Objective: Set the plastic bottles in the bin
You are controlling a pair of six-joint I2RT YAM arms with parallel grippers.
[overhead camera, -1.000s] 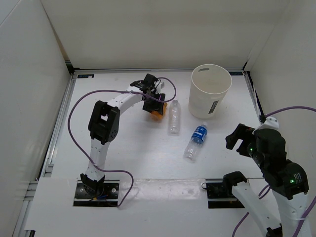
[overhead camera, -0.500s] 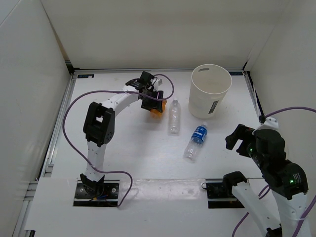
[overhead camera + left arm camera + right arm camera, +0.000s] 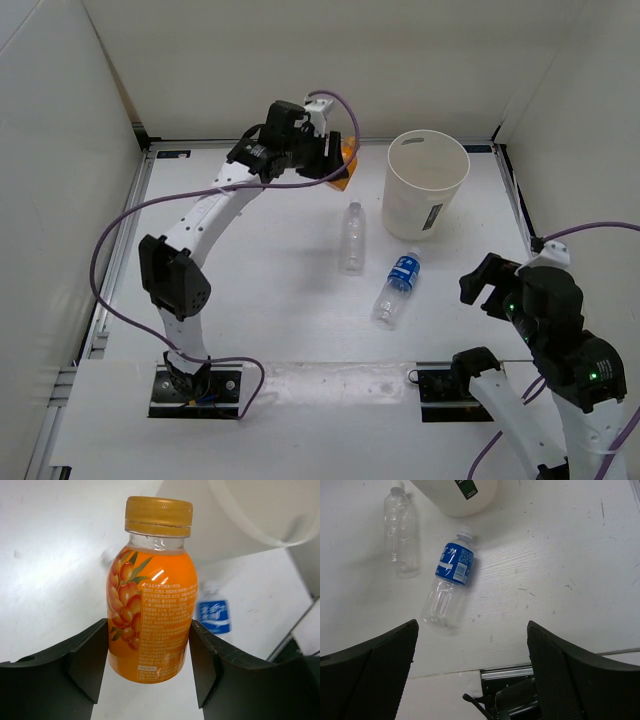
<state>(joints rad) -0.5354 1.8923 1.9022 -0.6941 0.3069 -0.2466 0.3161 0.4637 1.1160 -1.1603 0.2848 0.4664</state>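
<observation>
The orange bottle (image 3: 151, 592) still hangs beside the bin, so my left gripper should next go to the right in the top view, over the bin's opening (image 3: 277, 505), and let go.
My left gripper (image 3: 338, 165) is shut on the orange bottle (image 3: 151, 592) and holds it in the air, left of the cream-white bin (image 3: 426, 185); the bottle shows as an orange patch in the top view (image 3: 346, 160). The bin's rim shows at the upper right of the left wrist view (image 3: 260, 515). A clear bottle with a white cap (image 3: 352, 237) and a clear bottle with a blue label (image 3: 398, 287) lie on the table in front of the bin; both show in the right wrist view (image 3: 400, 527) (image 3: 449, 582). My right gripper (image 3: 472, 675) is open and empty at the near right. A fourth bottle is not in view.
White walls enclose the table (image 3: 260, 300) at the back and both sides. A purple cable loops from the left arm (image 3: 200, 225). The arm bases sit on black mounts at the near edge (image 3: 195, 385).
My left gripper has lifted the orange bottle off the table and carried it back and right, toward the bin. The right arm has barely moved.
</observation>
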